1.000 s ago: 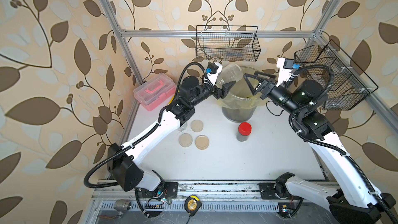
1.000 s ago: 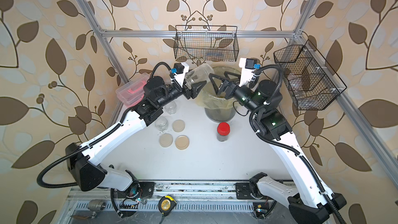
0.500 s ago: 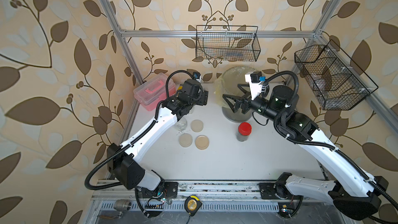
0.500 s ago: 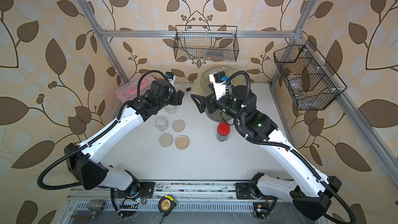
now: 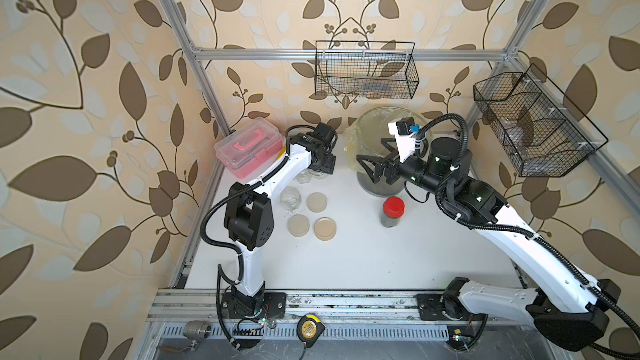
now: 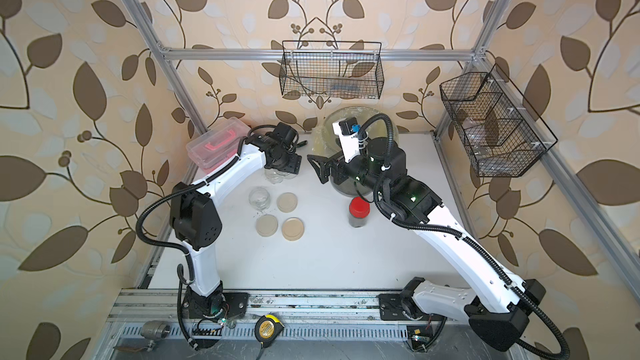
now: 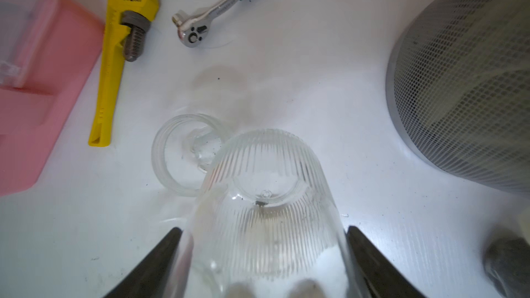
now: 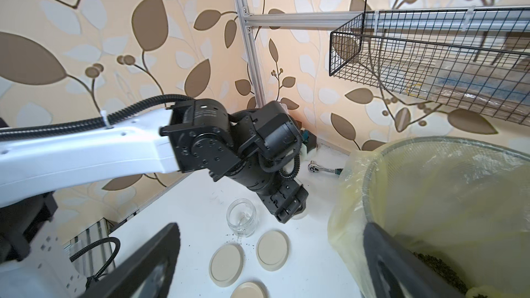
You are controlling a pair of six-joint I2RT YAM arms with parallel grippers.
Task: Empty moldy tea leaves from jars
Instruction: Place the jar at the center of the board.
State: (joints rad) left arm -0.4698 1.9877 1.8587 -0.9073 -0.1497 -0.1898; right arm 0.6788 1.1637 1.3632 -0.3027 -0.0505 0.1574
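Observation:
Next, my left gripper should lower toward the bin and release the ribbed jar on the tabletop beside another empty jar, because only a few specks remain inside.
My left gripper (image 5: 323, 167) (image 7: 263, 229) is shut on a clear ribbed jar (image 7: 266, 210), held upright low over the table with only a few specks inside. Touching it stands another empty jar (image 7: 183, 156) (image 5: 304, 176). A third empty jar (image 5: 290, 198) (image 8: 241, 220) stands by three beige lids (image 5: 317, 202) (image 8: 272, 249). The red-lidded jar (image 5: 393, 211) (image 6: 359, 211), dark with tea leaves, stands in front of the bin. My right gripper (image 5: 365, 169) (image 8: 269, 242) is open and holds nothing, beside the bin and facing the left arm. Tea leaves (image 8: 436, 268) lie in the bin.
A grey mesh bin (image 5: 367, 126) (image 8: 372, 184) with a yellowish liner stands at the back. A pink toolbox (image 5: 249, 147) sits at the back left, with a yellow pipe wrench (image 7: 120, 53) and a ratchet (image 7: 212, 10) beside it. Wire baskets (image 5: 365, 70) hang on the walls.
The left arm has swung away from the bin and lowered its jar beside the other empty jar. The right gripper has drawn back from the bin's rim, still open.

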